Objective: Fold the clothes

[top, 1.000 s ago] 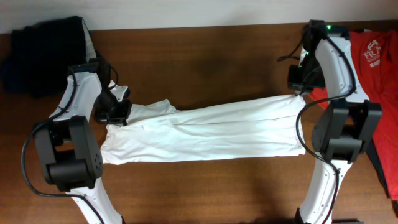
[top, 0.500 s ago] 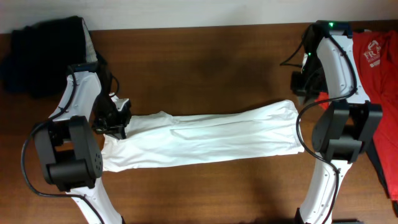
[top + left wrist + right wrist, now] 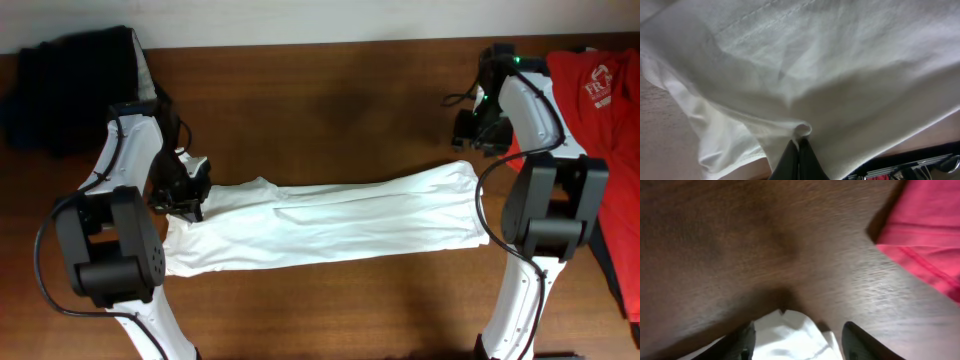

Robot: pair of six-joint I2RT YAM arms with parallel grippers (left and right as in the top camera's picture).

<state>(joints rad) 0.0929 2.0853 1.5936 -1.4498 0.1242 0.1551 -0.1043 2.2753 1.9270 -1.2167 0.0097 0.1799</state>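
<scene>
I will next use my left gripper to pull the shirt's pinched fold (image 3: 197, 219) (image 3: 802, 131) slightly back toward my base and let it go, because the shirt already lies spread out as a long piece of cloth.
The clothes, one white shirt (image 3: 340, 220), lie as a long band across the middle of the table. My left gripper (image 3: 188, 192) is shut on the shirt's left end; in the left wrist view its dark fingertips (image 3: 799, 152) pinch a fold of the white fabric (image 3: 840, 60). My right gripper (image 3: 466, 138) hovers open just behind the shirt's far right corner. In the right wrist view that white corner (image 3: 790, 337) lies loose on the wood between the spread fingers (image 3: 746, 341), and the gripper (image 3: 799, 342) holds nothing.
A red T-shirt with white print (image 3: 600, 90) lies at the right edge, close to the right arm, and shows in the right wrist view (image 3: 925, 235). Dark garments (image 3: 70, 80) are piled at the back left corner. Bare brown wood (image 3: 330, 110) stretches behind the shirt.
My right gripper has opened and let go of the shirt's right corner, then come down toward it. My left gripper has pulled the left end a little toward the front.
</scene>
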